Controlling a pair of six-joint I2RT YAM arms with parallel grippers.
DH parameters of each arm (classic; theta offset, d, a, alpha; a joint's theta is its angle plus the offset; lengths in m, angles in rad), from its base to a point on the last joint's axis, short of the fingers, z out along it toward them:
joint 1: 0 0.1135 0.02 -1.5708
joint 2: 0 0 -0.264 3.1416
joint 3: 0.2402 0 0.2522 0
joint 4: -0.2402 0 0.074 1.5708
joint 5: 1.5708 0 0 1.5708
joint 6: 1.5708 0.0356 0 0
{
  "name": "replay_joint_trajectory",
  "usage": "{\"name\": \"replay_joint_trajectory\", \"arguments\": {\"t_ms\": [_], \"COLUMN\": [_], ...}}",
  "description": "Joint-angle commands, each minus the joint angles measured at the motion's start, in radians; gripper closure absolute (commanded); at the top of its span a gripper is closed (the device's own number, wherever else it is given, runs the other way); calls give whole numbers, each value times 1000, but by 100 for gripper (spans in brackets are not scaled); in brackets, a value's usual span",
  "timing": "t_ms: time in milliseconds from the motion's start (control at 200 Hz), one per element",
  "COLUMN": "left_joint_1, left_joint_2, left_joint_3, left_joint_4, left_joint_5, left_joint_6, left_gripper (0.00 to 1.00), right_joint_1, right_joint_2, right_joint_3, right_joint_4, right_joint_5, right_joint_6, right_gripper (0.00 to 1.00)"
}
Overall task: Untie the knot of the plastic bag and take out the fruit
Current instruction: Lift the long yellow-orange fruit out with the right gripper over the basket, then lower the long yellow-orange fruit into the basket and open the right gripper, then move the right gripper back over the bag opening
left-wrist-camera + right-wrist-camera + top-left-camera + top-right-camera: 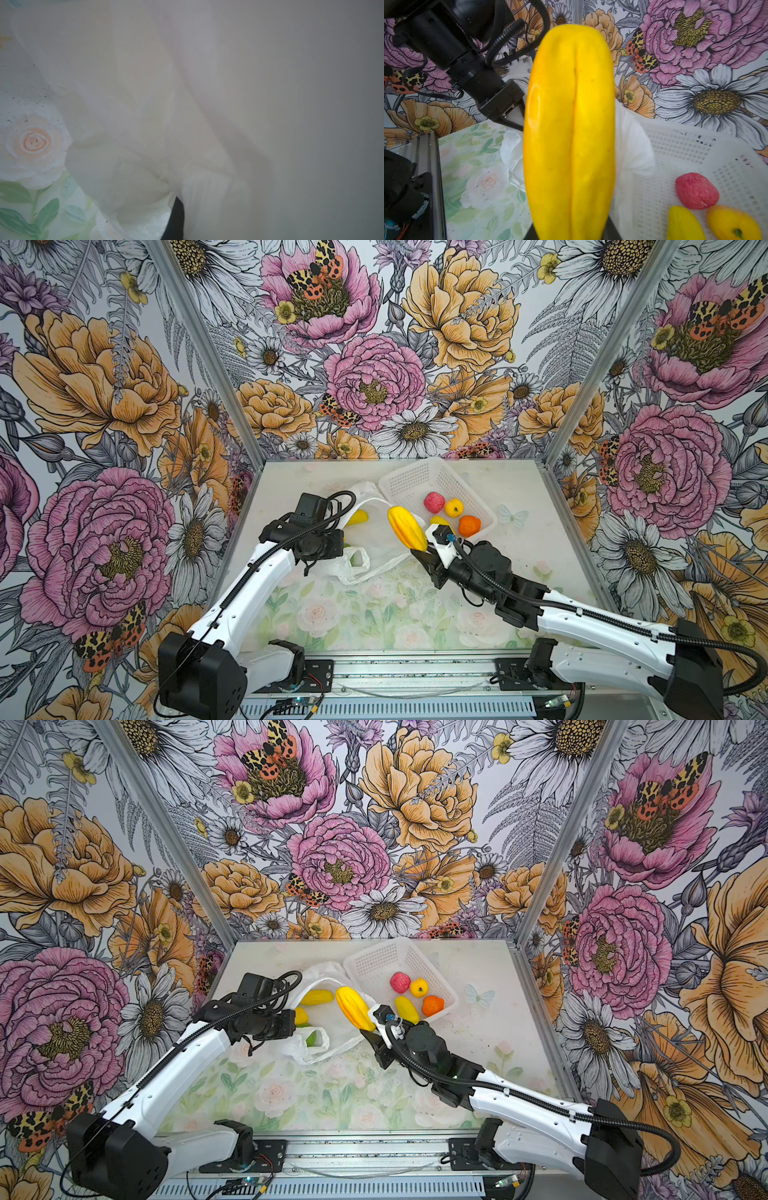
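The basket holding fruit is outward of my right gripper. My right gripper should swing outward from the bag next, move down and release between the orange and the round yellow fruits.
My right gripper is shut on the lower end of a long ridged yellow fruit, lifted above the table between bag and basket. The white plastic bag lies open and crumpled on the table. A yellow fruit, a yellow-orange one and a green one lie in it. My left gripper is shut on the bag's plastic, which fills the left wrist view; one dark finger shows. No knot shows.
A white lattice basket stands behind the bag to the right. It holds a pink-red fruit, a round yellow one, an orange one and a long yellow one. Flowered walls enclose three sides.
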Motion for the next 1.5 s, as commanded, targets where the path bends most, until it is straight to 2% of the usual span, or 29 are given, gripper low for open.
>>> {"name": "replay_joint_trajectory", "arguments": {"t_ms": [0, 120, 240, 455, 635, 736, 821, 871, 936, 1006, 1121, 1286, 1396, 1491], "left_joint_1": [-2, -4, -4, -8, -9, -9, -8, -7, -5, -4, -4, -4, -4, -4], "left_joint_2": [-2, -5, -3, -8, -5, -5, -5, -4, -5, -4, -4, -5, -4, -4], "left_joint_3": [-4, -4, -4, -4, -4, -4, -4, -5, -4, -4, -4, -4, -4, -4], "left_joint_4": [15, 15, 15, 15, 15, 15, 15, 15, 15, 14, 15, 14, 15, 15], "left_joint_5": [-5, -6, -6, -6, -4, -4, -4, -3, -2, -3, -1, 0, 0, -1], "left_joint_6": [10, 8, 8, 7, 9, 10, 10, 10, 9, 10, 10, 10, 10, 10], "left_gripper": [100, 100, 100, 100, 100, 100, 100, 100, 100, 100, 100, 100, 100, 100], "right_joint_1": [-78, -227, -343, -505, -554, -557, -560, -562, -562, -562, -561, -513, -406, -276], "right_joint_2": [-75, -132, -92, 146, 333, 391, 418, 420, 405, 374, 279, 55, -69, -119], "right_joint_3": [-43, -100, -84, 2, 95, 124, 136, 135, 128, 115, 71, -5, -23, -23], "right_joint_4": [42, 37, -23, -77, -107, -108, -109, -109, -109, -109, -93, -41, -33, -21], "right_joint_5": [127, 142, 126, -24, -77, -77, -73, -65, -49, -35, -28, -82, -105, -140], "right_joint_6": [74, 195, 275, 363, 365, 360, 357, 357, 354, 347, 329, 254, 162, 75], "right_gripper": [84, 81, 80, 82, 82, 69, 44, 33, 24, 18, 19, 31, 46, 49]}}
